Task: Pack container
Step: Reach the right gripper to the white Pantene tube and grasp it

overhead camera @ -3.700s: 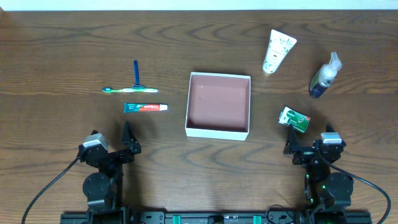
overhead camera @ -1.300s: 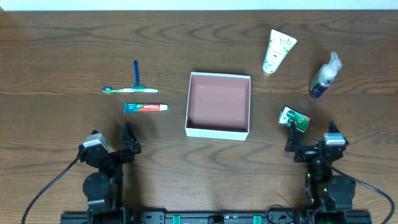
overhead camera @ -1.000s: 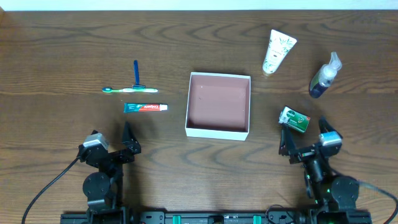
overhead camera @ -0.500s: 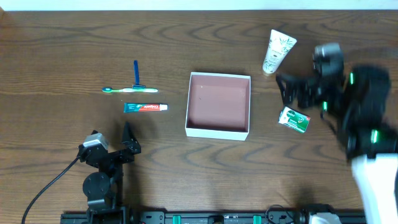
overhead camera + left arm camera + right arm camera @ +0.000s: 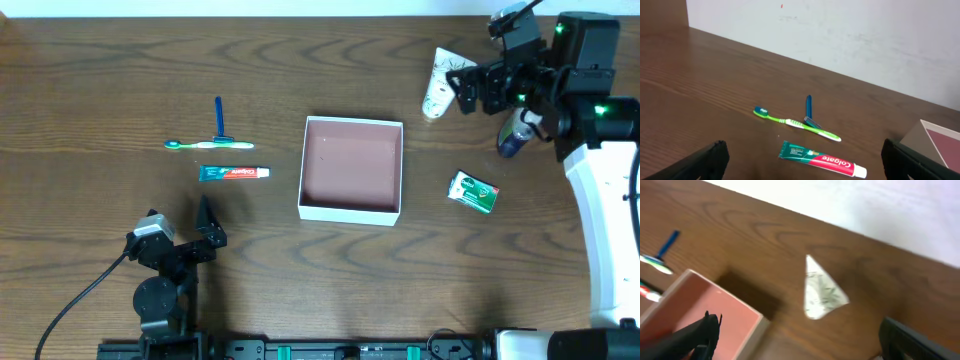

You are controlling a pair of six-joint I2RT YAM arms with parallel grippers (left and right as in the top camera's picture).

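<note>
Next, my right gripper moves down and a little away from my base to the white tube's flat far end (image 5: 454, 60) (image 5: 825, 282).
The container (image 5: 352, 167), a shallow square box with white walls and a pinkish-brown inside, stands empty at the table's middle; its corner shows in the right wrist view (image 5: 695, 305) and the left wrist view (image 5: 940, 137). My right gripper (image 5: 468, 88) is open and empty, raised just right of a white tube (image 5: 446, 82), which shows blurred in the right wrist view (image 5: 822, 290). My left gripper (image 5: 205, 225) is open and empty near the front left. A toothpaste tube (image 5: 822, 159), a green toothbrush (image 5: 795, 123) and a blue razor (image 5: 809, 111) lie ahead of it.
A blue pump bottle (image 5: 519, 128) stands partly behind the right arm at the back right. A small green-and-white soap box (image 5: 473, 192) lies right of the container. A white wall runs along the table's far edge.
My right arm has risen from its rest spot at the front right and swung far back, past the soap box, to the white tube. The left arm has not moved.
</note>
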